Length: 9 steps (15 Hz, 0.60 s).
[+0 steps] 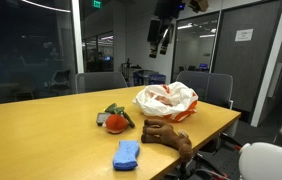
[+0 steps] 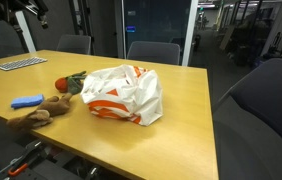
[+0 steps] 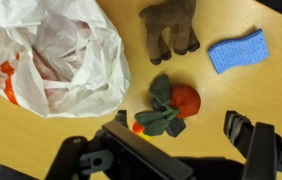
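The green leaves of the red plush tomato stick out beside its round body. I will next lower my open gripper far down onto them.
My gripper (image 1: 159, 40) hangs high above the table, open and empty; it also shows at the top left of an exterior view (image 2: 21, 12). In the wrist view its two fingers (image 3: 181, 125) are spread wide with nothing between them. Far below it lies a red plush tomato with green leaves (image 3: 181, 100) (image 1: 115, 121) (image 2: 66, 84). A white plastic bag with orange print (image 3: 51, 55) (image 1: 167, 100) (image 2: 121, 92) lies beside it. A brown plush toy (image 3: 169, 30) (image 1: 166, 133) (image 2: 41, 113) and a blue sponge (image 3: 238, 50) (image 1: 127, 154) (image 2: 26, 101) lie near the table's edge.
The things lie on a long yellow wooden table (image 1: 41, 130) (image 2: 181, 130). Grey chairs (image 1: 101, 82) (image 1: 209, 88) (image 2: 153, 52) stand around it, and a large one (image 2: 261, 110) is close to the camera. A keyboard (image 2: 19, 64) lies at the far side.
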Tool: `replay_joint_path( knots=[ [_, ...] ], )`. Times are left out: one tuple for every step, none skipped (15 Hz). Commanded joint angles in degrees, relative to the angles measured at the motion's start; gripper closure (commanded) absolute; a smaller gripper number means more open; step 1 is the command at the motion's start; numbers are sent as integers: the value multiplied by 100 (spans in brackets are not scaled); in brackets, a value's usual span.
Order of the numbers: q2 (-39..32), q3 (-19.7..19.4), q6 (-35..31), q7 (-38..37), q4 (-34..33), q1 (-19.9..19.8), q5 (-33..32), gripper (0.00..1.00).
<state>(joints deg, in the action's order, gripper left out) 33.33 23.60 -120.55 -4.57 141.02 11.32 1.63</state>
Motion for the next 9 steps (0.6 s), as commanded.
replay_joint_path(
  knots=[
    [-1462, 487, -80, 15, -1145, -360, -398, 0],
    [-1801, 613, -58, -29, -1403, -450, -618, 0],
    [-2149, 713, -35, -26, -1641, -541, -790, 0],
    [-2486, 807, -23, -74, -1890, -608, -1000, 0],
    [-2829, 867, -185, -97, -2058, -665, -1259, 0],
    [-3178, 914, -173, -141, -2315, -697, -1476, 0],
    [-3523, 898, -354, -178, -2453, -695, -1515, 0],
    [-3871, 879, -453, -249, -2657, -661, -1659, 0],
    [-4168, 385, -515, -317, -2776, -163, -1791, 0]
  ],
)
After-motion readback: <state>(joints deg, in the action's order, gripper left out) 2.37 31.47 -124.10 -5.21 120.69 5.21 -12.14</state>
